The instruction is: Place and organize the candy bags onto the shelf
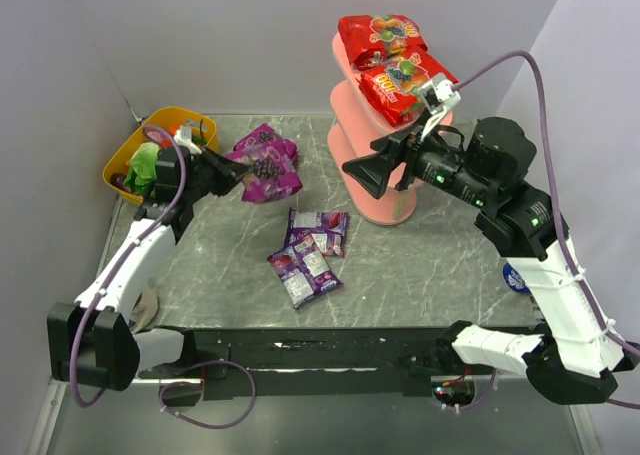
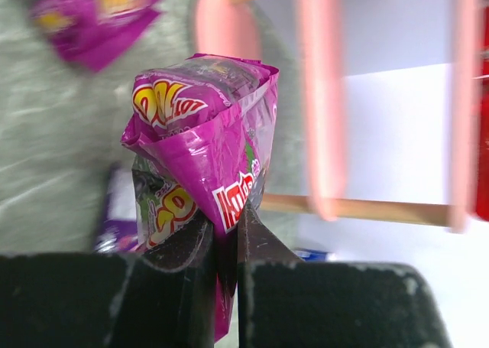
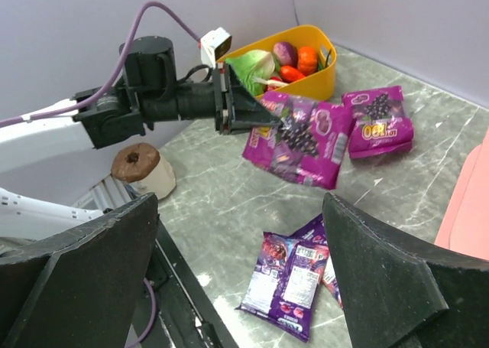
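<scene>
Red bags cover the top level, so my left gripper will carry the bag outward and right in the top view and release it on the middle level's far end.
My left gripper (image 1: 234, 170) is shut on a purple candy bag (image 1: 272, 180) and holds it above the table, left of the pink shelf (image 1: 385, 200). In the left wrist view the bag (image 2: 206, 149) sticks up from between the shut fingers (image 2: 183, 248), with the shelf's uprights (image 2: 321, 95) behind it. Two red candy bags (image 1: 380, 37) (image 1: 405, 87) lie on the top tier. Another purple bag (image 1: 262, 138) lies behind the held one. More purple bags (image 1: 318, 230) (image 1: 305, 272) lie mid-table. My right gripper (image 1: 360, 175) stands open and empty beside the shelf, above the bags (image 3: 294, 283).
A yellow basket (image 1: 125, 163) with toy vegetables stands at the back left, close behind my left arm. A brown-topped roll (image 3: 141, 168) sits by the table's left edge. A small blue object (image 1: 515, 275) lies under my right arm. Walls close in the table on three sides.
</scene>
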`<state>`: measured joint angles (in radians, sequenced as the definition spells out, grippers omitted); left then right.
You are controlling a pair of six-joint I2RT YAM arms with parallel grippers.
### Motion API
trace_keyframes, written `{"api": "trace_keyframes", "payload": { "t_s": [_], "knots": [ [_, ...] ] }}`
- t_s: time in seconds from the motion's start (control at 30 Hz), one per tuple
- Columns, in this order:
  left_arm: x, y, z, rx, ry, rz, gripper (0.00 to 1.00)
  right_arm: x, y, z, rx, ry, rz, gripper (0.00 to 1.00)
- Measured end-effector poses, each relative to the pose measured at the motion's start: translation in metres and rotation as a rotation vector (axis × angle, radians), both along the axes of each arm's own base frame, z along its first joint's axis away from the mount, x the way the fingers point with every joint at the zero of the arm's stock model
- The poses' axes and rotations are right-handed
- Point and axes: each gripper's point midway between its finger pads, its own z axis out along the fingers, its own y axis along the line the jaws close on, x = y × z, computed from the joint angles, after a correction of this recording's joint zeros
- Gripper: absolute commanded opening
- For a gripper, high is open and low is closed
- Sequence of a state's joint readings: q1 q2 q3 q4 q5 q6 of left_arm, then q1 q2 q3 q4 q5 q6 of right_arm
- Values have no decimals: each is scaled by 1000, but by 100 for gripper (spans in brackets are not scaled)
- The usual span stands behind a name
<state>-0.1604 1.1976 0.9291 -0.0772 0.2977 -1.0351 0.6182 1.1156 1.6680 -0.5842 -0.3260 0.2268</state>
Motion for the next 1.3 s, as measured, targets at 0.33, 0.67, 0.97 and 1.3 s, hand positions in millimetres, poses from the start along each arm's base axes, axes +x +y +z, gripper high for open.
{"api": "trace_keyframes", "payload": {
  "t_s": [0.33,0.67,0.97,1.3],
  "knots": [
    [59,-73,64,-150,-98,-130,1,-17,-25,21,40,-59,-60,94],
    [112,-161,66,-341,-118,-281,1,-20,-55,38,72,-124,-193,96],
    [153,-211,32,-480,-65,-359,1,-15,-69,38,74,-130,-269,96],
    [184,-235,37,-422,-64,-335,1,-3,-79,15,45,-86,-356,95]
  ]
}}
